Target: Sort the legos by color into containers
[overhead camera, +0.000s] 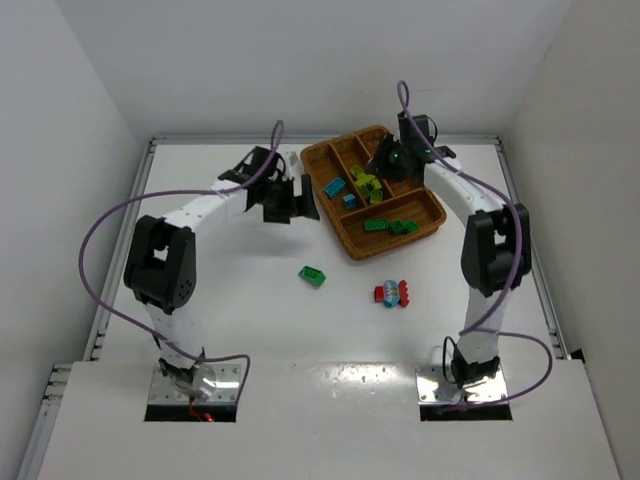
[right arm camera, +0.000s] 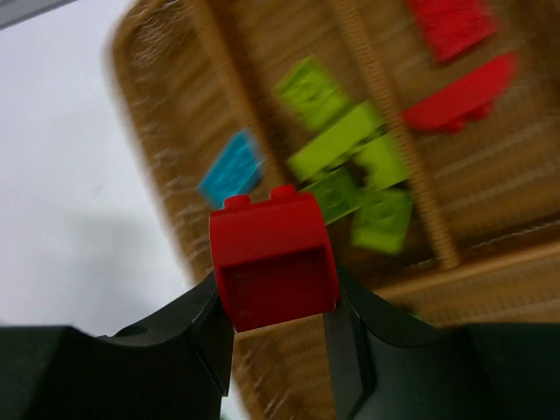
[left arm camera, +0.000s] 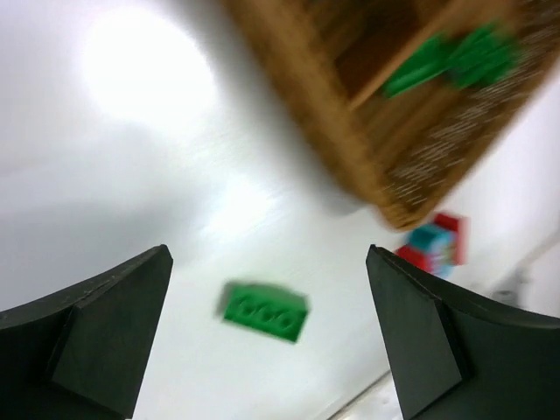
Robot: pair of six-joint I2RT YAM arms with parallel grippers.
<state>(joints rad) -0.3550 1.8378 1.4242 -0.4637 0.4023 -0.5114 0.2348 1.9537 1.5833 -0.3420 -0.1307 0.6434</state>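
Note:
Next I should shift my right gripper over the red bricks' section [overhead camera: 400,184] [right arm camera: 459,83] to release its brick, as that section lies to the gripper's right in the top view.
My right gripper [right arm camera: 276,297] is shut on a red brick [right arm camera: 273,258] and holds it above the wicker tray [right arm camera: 166,131]. It hangs over the tray's far part in the top view [overhead camera: 388,160]. Below it lie yellow-green bricks [right arm camera: 350,166], a cyan brick [right arm camera: 230,171] and red bricks [right arm camera: 455,61] in separate sections. My left gripper [left arm camera: 267,332] is open and empty above the table, left of the tray [overhead camera: 440,215]. A dark green brick [left arm camera: 264,312] lies on the table between its fingers in that view, also seen from the top [overhead camera: 312,275].
A red and cyan clump [overhead camera: 393,293] lies on the table in front of the tray, also in the left wrist view [left arm camera: 433,245]. Dark green bricks [overhead camera: 390,225] fill the tray's near crosswise section. Cyan bricks [overhead camera: 337,189] lie in its left section.

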